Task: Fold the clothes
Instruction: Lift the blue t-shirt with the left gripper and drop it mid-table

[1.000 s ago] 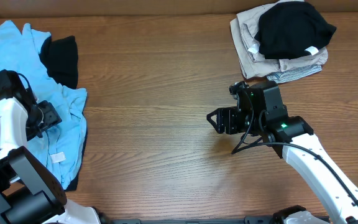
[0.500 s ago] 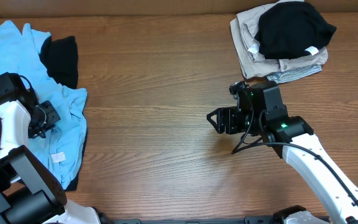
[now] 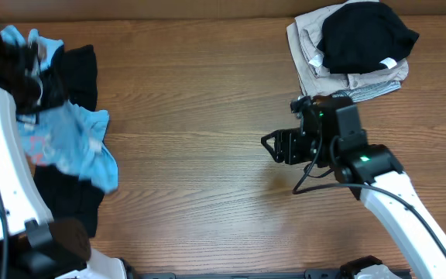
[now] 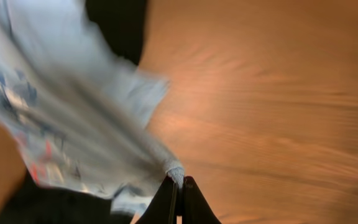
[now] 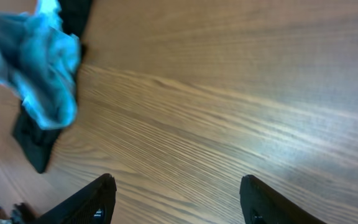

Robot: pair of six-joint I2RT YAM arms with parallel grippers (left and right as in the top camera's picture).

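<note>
Next, my left gripper raises the T-shirt high over the black garment, then swings the T-shirt toward the table's middle (image 3: 195, 142) (image 4: 289, 112) and releases it there.
The light blue T-shirt (image 3: 72, 143) hangs bunched and blurred over the table's left side, its print showing. My left gripper (image 4: 179, 182) is shut on a fold of this T-shirt (image 4: 61, 106), pinching the cloth at the fingertips. Under it lies the long black garment (image 3: 76, 74), spread on the wood and partly covered by the shirt. My right gripper (image 3: 273, 147) hovers open over bare table right of centre, pointing left, nothing between its fingers. In the right wrist view the gripper (image 5: 178, 179) faces the T-shirt (image 5: 42, 68) and the black garment (image 5: 36, 140) far off.
A stack of folded clothes (image 3: 355, 46), beige and grey below with a black piece on top, sits at the back right corner. The wooden table (image 3: 200, 101) stretches bare between the two arms.
My left gripper has shut on the blue T-shirt and risen, pulling it off the table and uncovering more of the black garment. The right arm has shifted only slightly.
</note>
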